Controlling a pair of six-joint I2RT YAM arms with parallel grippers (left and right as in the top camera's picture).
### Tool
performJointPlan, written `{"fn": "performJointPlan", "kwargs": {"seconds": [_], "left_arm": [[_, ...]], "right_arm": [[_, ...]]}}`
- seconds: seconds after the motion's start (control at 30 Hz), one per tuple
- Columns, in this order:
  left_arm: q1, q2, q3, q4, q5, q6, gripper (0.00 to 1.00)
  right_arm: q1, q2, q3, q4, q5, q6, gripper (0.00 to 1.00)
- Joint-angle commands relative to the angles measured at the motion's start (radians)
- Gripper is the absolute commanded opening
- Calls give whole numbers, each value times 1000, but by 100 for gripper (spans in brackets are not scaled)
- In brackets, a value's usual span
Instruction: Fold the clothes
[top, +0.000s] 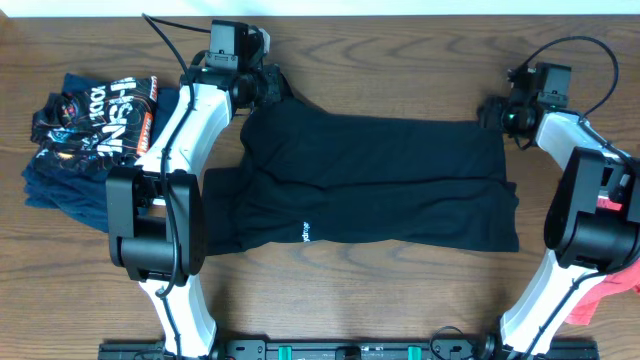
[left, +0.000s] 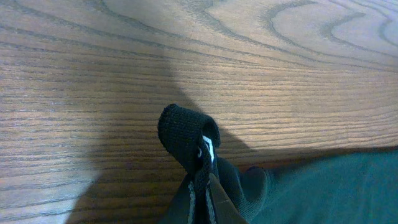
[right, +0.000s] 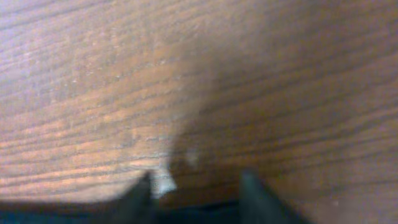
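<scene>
The left gripper carries the black garment's pinched fold back and releases it over the garment's near part next, since that near part lies back of the gripper.
A large black garment (top: 370, 180) of the clothes lies spread across the middle of the table, a tiny white logo (top: 306, 233) near its front edge. My left gripper (top: 265, 88) is at its far left corner, shut on a pinched fold of black fabric (left: 186, 130) that sticks up past the fingers (left: 217, 199). My right gripper (top: 493, 113) is at the far right corner. The blurred right wrist view shows its fingers (right: 142, 194) standing apart over bare wood, with a dark fabric edge (right: 199, 211) low between them.
Navy printed clothes (top: 90, 130) are piled at the left edge of the table. A coral-red garment (top: 612, 285) lies at the right edge beside the right arm's base. Wooden tabletop (top: 400, 290) shows in front of the black garment.
</scene>
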Motion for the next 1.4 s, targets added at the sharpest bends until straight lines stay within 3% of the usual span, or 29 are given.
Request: {"fn": "performJointPlan", "kwargs": {"seconds": [0.0,0.07,0.27,0.37,0.4,0.5,0.83,0.93,1.0,1.37], "left_arm": [[-2,3,11,-5,-1,2,6],[-2,3,11,-6,-1,2,6],[-2,3,11,-21,-1,2,6],[-2,3,11,-33,-1,2,6],[-2,3,11,-35,-1,2,6],[-2,3,11,-38,-1,2,6],[-2,3,11,-39,-1,2,6],[-2,3,11,-39,-1,2,6],[-2,3,11,-40,-1,2,6],[-2,-71,12,-132,-1,2,6]], "right_arm": [[12,21,6,-13,-6,-4,17],[11,21,6,-33,1,-4,11],[4,21,6,-58,8,-4,17],[-2,17,6,-61,8,-4,46],[-3,13,6,-62,8,-4,51],[-9,-6,6,-68,9,0,53],[-3,0,5,-187,36,-5,40],[0,13,5,-202,69,-5,21],[0,13,5,-202,81,-4,1],[-30,-67,47,-222,100,27,1]]}}
